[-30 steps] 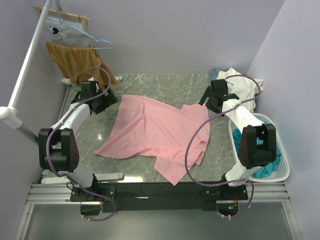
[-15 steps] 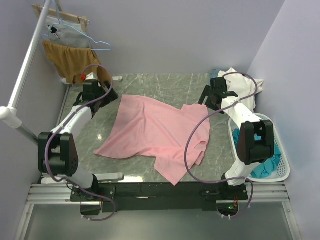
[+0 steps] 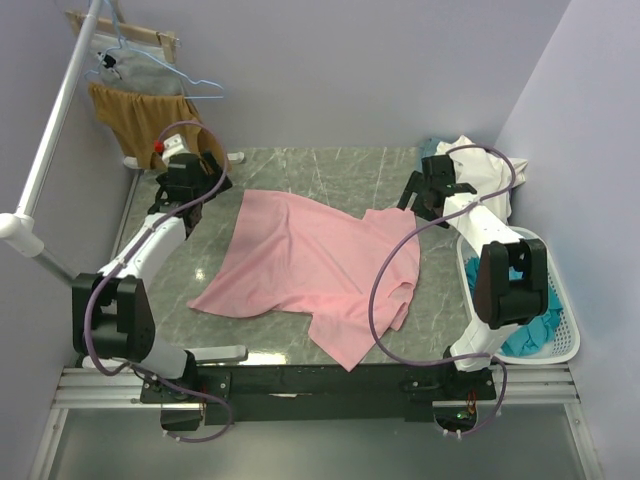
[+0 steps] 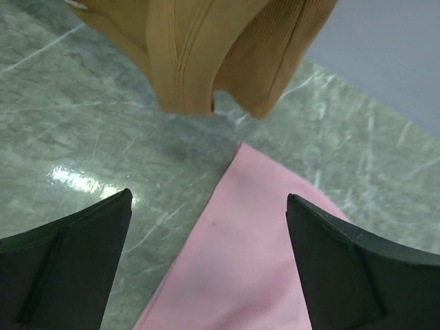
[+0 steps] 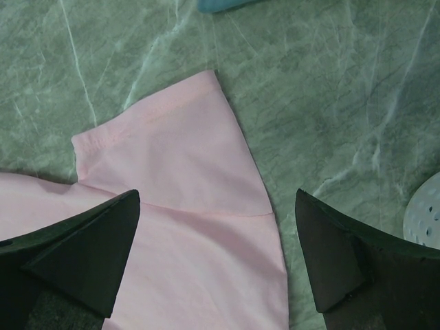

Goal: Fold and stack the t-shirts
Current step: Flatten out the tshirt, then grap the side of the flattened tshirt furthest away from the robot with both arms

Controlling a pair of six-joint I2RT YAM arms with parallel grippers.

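Observation:
The pink t-shirt's far corner is below my left gripper and to its right in the top view, so it needs to move across and down onto that corner next.
A light pink t-shirt point(image 3: 320, 265) lies spread and crumpled on the marble table point(image 3: 300, 170). My left gripper point(image 3: 198, 192) is open and empty, hovering above the shirt's far left corner point(image 4: 261, 261), fingertips apart point(image 4: 207, 196). My right gripper point(image 3: 420, 200) is open and empty above the shirt's far right sleeve point(image 5: 172, 151), jaws wide point(image 5: 217, 193). A cream-white t-shirt point(image 3: 485, 170) lies heaped at the back right. Teal t-shirts point(image 3: 530, 335) fill the basket.
A mustard-brown garment point(image 3: 145, 120) hangs on a rack at the back left, its hem close over my left gripper point(image 4: 206, 48). A white basket point(image 3: 560, 290) stands at the right edge point(image 5: 430, 210). A blue-grey cloth edge point(image 5: 220, 3) lies behind the sleeve.
My left gripper has lifted and drawn back toward the far left, nearer the hanging mustard garment. The right gripper has shifted only slightly. The pink shirt has not moved.

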